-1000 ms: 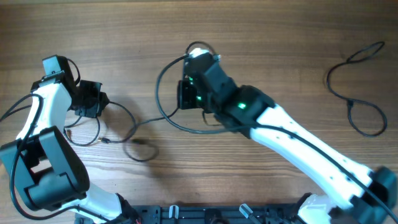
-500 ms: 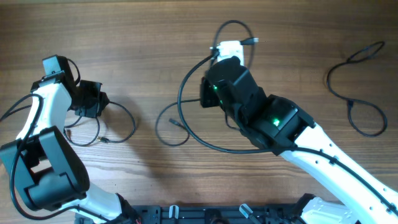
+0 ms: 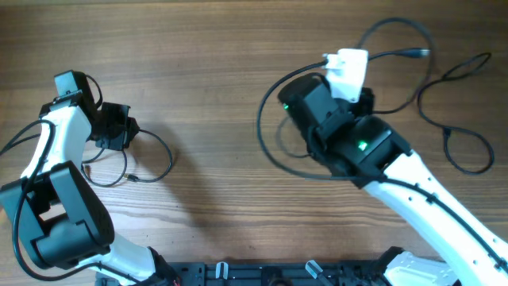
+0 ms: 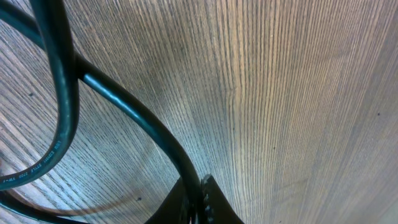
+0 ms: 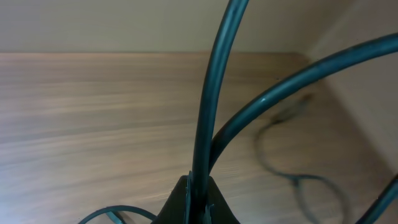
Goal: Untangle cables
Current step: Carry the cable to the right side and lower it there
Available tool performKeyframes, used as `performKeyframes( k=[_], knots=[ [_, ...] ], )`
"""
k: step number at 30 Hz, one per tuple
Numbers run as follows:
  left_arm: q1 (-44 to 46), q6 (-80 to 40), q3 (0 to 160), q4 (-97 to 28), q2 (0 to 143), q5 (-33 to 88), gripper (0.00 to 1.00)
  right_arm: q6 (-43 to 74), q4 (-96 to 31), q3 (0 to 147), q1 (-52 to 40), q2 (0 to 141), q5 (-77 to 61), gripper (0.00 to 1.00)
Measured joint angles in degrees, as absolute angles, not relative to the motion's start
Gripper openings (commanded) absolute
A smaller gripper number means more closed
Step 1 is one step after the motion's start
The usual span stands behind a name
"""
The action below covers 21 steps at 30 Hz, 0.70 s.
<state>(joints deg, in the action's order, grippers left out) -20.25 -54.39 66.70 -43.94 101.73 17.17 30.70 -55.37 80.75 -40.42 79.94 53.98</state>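
I will next move my right gripper to the right in the overhead view, toward the loose third cable, and open it, because its cable hangs clear of the left gripper's.
Three black cables show. My left gripper is shut on one cable, which loops on the wood to its right; in the left wrist view that cable runs straight into the closed jaws. My right gripper is shut on a second cable, lifted off the table, with its plug end hanging to the right. The right wrist view has this cable rising from the pinched jaws. The two held cables are apart from each other.
A third cable lies loose at the far right of the wooden table, close to the right arm; it appears blurred in the right wrist view. The left arm's base stands at the lower left.
My right gripper has carried its cable to the right and toward the far edge, pulling it away from the left cable's loop. The left arm and its cable have stayed put.
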Motion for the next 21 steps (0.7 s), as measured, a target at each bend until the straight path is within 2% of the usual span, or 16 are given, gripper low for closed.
performKeyframes(
  k=[5, 9, 11, 17, 21],
  knots=[
    [-20.25, -54.39, 66.70, -43.97, 101.73, 17.17, 0.08, 28.56, -56.97, 80.75, -34.65, 79.94, 56.36, 0.04],
    [-20.25, -54.39, 66.70, -43.97, 101.73, 17.17, 0.09, 27.92, -57.17, 80.75, -28.77, 79.96, 52.93, 0.13],
    [-20.25, -54.39, 66.70, -43.97, 101.73, 17.17, 0.09, 27.51, -57.67, 80.75, -25.87, 79.94, 46.59, 0.18],
    [-20.25, -54.39, 66.70, -43.97, 101.73, 17.17, 0.09, 24.27, -58.06, 80.75, -23.05, 80.60, 27.16, 0.19],
    [-20.25, -54.39, 66.70, -43.97, 101.73, 17.17, 0.09, 22.35, -58.50, 80.75, -23.05, 83.66, 19.49, 0.22]
  ],
)
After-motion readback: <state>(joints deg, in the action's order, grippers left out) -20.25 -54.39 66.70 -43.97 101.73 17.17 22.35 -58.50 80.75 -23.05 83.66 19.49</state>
